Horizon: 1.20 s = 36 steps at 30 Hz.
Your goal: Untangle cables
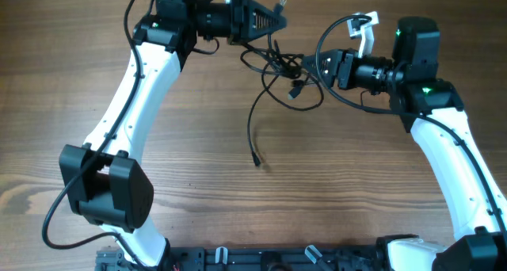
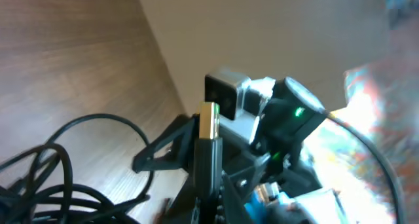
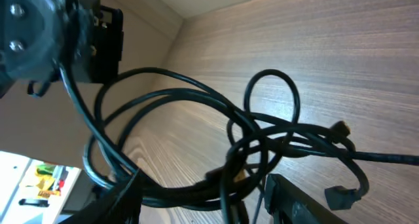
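Note:
The robot's left gripper will next pull the USB plug to the left in the overhead view, away from the knot, because the bare tabletop is that way.
Several thin black cables (image 1: pixel 279 65) hang knotted in the air above the far middle of the table, and one loose end trails toward me to a plug (image 1: pixel 256 160). My left gripper (image 1: pixel 269 21) is shut on a USB plug (image 2: pixel 208 129), which stands upright between its fingers (image 2: pixel 209 181), above the knot. My right gripper (image 1: pixel 311 66) is open at the right side of the knot. In the right wrist view its fingers (image 3: pixel 209 201) straddle a bundle of cable strands (image 3: pixel 262 142). A small plug (image 3: pixel 338 196) hangs beside the right finger.
The wooden table's (image 1: pixel 356 184) far edge meets a pale wall (image 2: pixel 275 34) just behind the knot. The left arm (image 1: pixel 135 89) crosses the left half of the table. The right arm (image 1: pixel 451 152) stands along the right side.

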Tool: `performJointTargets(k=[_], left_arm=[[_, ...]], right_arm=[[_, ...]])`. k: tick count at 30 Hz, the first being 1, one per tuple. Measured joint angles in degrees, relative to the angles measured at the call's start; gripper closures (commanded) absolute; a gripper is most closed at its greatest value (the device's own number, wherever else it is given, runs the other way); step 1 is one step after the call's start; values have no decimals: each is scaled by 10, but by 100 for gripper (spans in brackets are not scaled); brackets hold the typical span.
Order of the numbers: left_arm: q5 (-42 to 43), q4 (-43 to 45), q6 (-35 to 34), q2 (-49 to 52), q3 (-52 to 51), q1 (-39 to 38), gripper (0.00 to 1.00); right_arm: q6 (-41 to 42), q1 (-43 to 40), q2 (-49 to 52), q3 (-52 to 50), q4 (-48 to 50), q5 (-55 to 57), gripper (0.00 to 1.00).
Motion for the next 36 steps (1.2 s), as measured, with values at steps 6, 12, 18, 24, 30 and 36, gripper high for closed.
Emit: performJointTargets(k=[6,12,18,24,30,36], left_arm=[[-49,8,-271,0,0,0,96],[-56,8,-392,0,0,0,96],[-58,31,-463,0,0,0,95],[-70,31,-423,0,0,0,91],[-228,-150,-156,0,5,1,92],[-524,-355,-23,0,6,2,90]], right_arm=[[-12,0,0,0,-16,-9,43],[-7,0,0,0,-71,24,47],[-107,13,0,0,-106,45,89],[-127,10,0,0,-96,85,95],[-27,-72,-78,1,-72,95,96],[62,-157,-101,1,-73,90,96]])
